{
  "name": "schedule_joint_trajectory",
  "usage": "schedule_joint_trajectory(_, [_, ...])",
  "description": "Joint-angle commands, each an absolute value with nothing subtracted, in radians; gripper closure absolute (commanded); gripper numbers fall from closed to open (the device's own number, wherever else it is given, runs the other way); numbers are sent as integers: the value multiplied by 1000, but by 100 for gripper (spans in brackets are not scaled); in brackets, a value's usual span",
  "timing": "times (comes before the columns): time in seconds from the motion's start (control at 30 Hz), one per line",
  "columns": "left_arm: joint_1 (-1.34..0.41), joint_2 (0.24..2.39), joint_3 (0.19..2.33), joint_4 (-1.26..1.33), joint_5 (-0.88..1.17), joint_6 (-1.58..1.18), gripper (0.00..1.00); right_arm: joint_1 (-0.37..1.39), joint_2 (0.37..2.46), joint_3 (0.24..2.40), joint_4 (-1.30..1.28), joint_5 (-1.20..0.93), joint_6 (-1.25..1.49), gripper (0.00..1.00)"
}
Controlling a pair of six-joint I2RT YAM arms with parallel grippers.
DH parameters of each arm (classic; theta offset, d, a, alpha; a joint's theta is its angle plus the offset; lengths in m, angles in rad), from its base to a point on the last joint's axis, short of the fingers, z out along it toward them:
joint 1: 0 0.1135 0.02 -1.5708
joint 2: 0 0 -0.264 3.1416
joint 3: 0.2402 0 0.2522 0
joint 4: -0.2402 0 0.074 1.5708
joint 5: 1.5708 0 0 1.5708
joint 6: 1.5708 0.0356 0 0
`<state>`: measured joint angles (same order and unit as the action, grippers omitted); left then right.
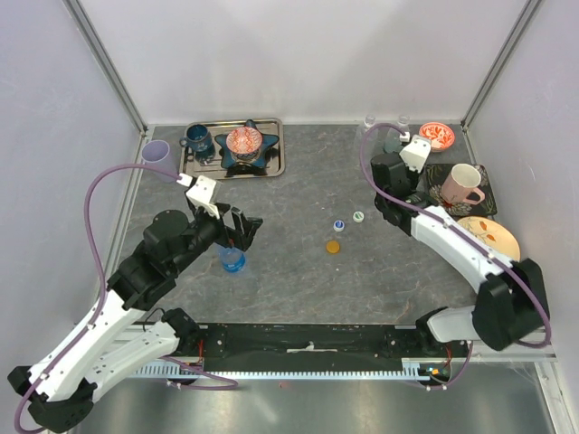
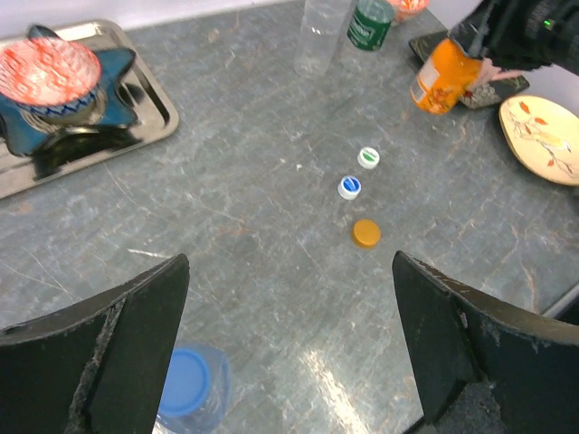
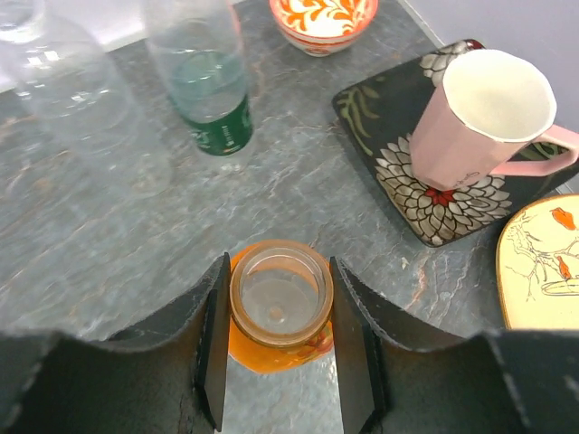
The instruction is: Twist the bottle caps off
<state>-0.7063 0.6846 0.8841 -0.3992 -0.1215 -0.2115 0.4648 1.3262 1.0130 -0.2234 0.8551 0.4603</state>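
Observation:
The orange bottle (image 3: 276,348) is uncapped but held above the table. My right gripper moves down to the bare spot beside the dark floral plate next and opens.
Three loose bottle caps lie mid-table: a white-and-green cap (image 2: 368,157), a white-and-blue cap (image 2: 349,187) and an orange cap (image 2: 366,233). A blue cap (image 2: 184,394) sits on a small clear bottle (image 1: 232,259) that stands upright. My left gripper (image 2: 289,262) hangs above that bottle, open wide, with the blue cap below and just inside its left finger and nothing held. My right gripper (image 3: 279,312) is shut on the neck of an orange bottle (image 3: 276,348), whose mouth is open and uncapped.
A steel tray (image 1: 271,167) at the back left holds a blue star dish with a red bowl (image 1: 244,141) and a blue mug (image 1: 198,141). Beside the tray is a purple cup (image 1: 157,151). A green-labelled bottle (image 3: 210,99) and a clear bottle (image 3: 63,86) stand at the back right. Near them are a pink mug (image 3: 484,117) on a dark floral plate, a cream plate (image 1: 493,237) and a red-white bowl (image 1: 436,136).

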Motion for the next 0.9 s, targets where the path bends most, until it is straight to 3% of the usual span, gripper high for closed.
schedule_joint_trajectory(0.0, [-703, 661, 844, -417, -71, -287, 1, 419, 1411, 988, -10, 925, 509, 100])
schedule_joint_trajectory(0.27, [-703, 560, 807, -407, -84, -275, 0, 327, 1682, 1080, 29, 851, 522, 100])
schedule_joint_trajectory(0.67, [-703, 624, 815, -388, -78, -252, 1, 322, 1815, 1104, 121, 876, 471, 100])
schedule_joint_trajectory(0.73, [-703, 633, 815, -377, -77, -256, 1, 321, 1824, 1109, 94, 862, 471, 92])
schedule_joint_trajectory(0.77, [-703, 638, 815, -376, -75, -258, 0, 321, 1830, 1117, 78, 848, 471, 81])
schedule_joint_trajectory(0.83, [-703, 643, 818, -374, -71, -258, 1, 321, 1830, 1120, 38, 831, 474, 68])
schedule_joint_trajectory(0.87, [-703, 643, 819, -374, -69, -258, 1, 322, 1819, 1114, 22, 825, 472, 56])
